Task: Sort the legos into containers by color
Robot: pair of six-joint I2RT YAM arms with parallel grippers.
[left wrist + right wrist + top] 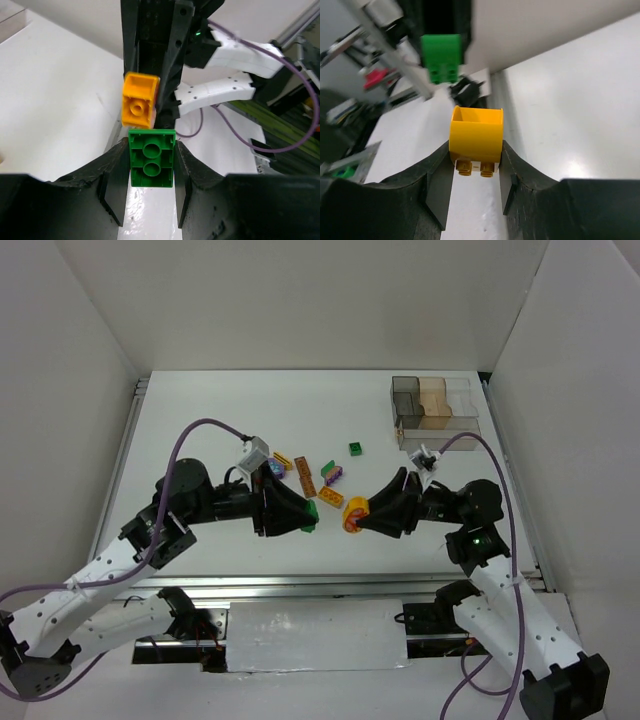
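Observation:
Next, my right gripper swings outward over the open near container (445, 439), which lies outward, tilts its fingers down and releases the yellow-orange lego (353, 515) inside.
My left gripper (306, 516) is shut on a green lego (312, 516), which fills the space between the jaws in the left wrist view (151, 158). My right gripper (362, 516) is shut on a yellow-orange lego (353, 515), seen with its studs at its lower edge in the right wrist view (476, 137). The two grippers face each other high above the table's near middle, their bricks a small gap apart. The yellow-orange lego (140, 100) shows in the left wrist view, and the green lego (441, 57) in the right wrist view. The clear smoky containers (435, 412) stand at the back right.
Loose legos lie on the white table behind the grippers: an orange one (283, 460), a brown one (305, 477), a purple one (333, 475), another orange one (331, 497) and a green one (355, 448). White walls enclose the table on three sides.

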